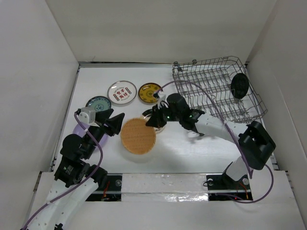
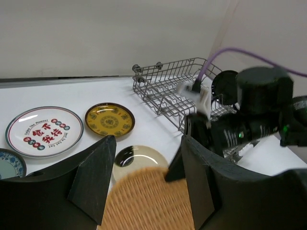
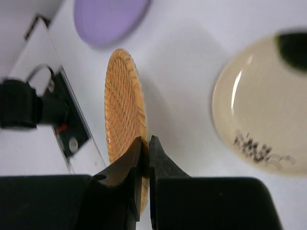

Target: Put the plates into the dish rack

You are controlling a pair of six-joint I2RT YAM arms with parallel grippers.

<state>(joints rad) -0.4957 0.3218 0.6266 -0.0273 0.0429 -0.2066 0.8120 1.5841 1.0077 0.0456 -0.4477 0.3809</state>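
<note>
The right gripper carries the woven plate (image 1: 138, 136) outward next, to the right in the top view, to the empty slot beside the black plate (image 1: 240, 86) in the rack, then releases it.
My right gripper (image 1: 152, 121) is shut on the far rim of the orange woven plate (image 1: 138, 136); the pinch shows in the right wrist view (image 3: 145, 143), with the plate (image 3: 122, 105) seen nearly edge-on. A cream plate with a black mark (image 1: 162, 125) lies just beyond it on the table. My left gripper (image 1: 114, 123) is open and empty to the left of the orange plate, its fingers (image 2: 96, 172) clear of the plate (image 2: 148, 201). The dish rack (image 1: 211, 91) stands at the back right with a black plate (image 1: 240, 86) upright in it.
A white plate with red marks (image 1: 122, 92), a dark yellow plate (image 1: 149, 92) and a teal plate (image 1: 98, 103) lie in a row at the back left. A lavender plate (image 1: 78, 130) lies partly under my left arm. White walls close in the table.
</note>
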